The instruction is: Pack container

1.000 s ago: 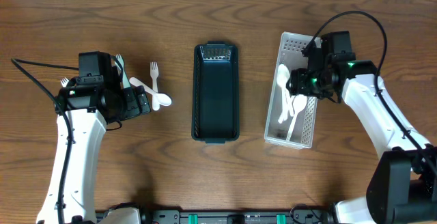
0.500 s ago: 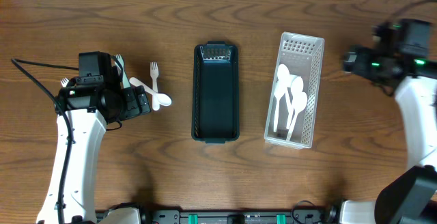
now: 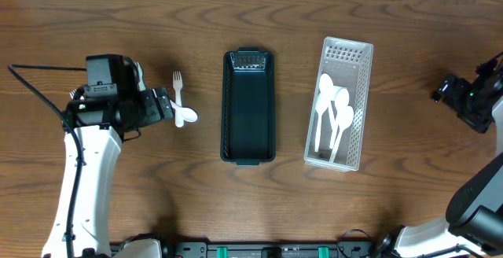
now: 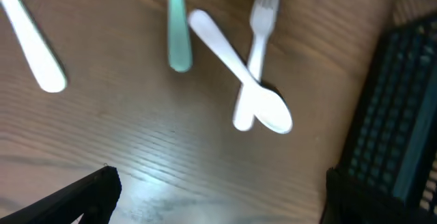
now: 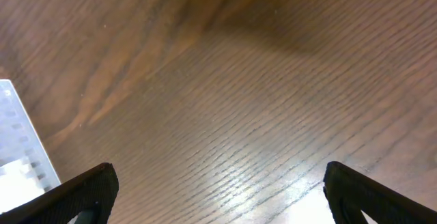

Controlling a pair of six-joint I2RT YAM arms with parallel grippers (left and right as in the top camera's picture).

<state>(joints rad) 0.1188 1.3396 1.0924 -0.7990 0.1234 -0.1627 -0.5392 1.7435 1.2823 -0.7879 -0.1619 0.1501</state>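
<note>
My left gripper should next move away from the basket (image 3: 249, 107), then turn and go down onto the near end of the white handle, because that handle lies away from the crossed pair.
A dark green basket (image 3: 249, 107) sits at the table's middle, empty. A white perforated tray (image 3: 357, 60) to its right holds three white spoons (image 3: 334, 118). Left of the basket a white fork (image 3: 178, 85) and a white spoon (image 3: 186, 116) lie crossed on the wood; the left wrist view shows the fork (image 4: 260, 19), the spoon (image 4: 270, 109), a pale green handle (image 4: 177, 26) and another white handle (image 4: 34, 53). My left gripper (image 3: 161, 106) is open and empty just left of the crossed pair. My right gripper (image 3: 442, 93) is open and empty over bare wood at the far right.
The basket's edge (image 4: 389, 128) fills the right side of the left wrist view. The tray's corner (image 5: 17, 135) shows at the left of the right wrist view. A black cable (image 3: 39, 77) trails from the left arm.
My right arm has swung away from the white tray to the far right edge, leaving a spoon in the tray. My left gripper has shifted slightly toward the back, beside the crossed fork and spoon.
</note>
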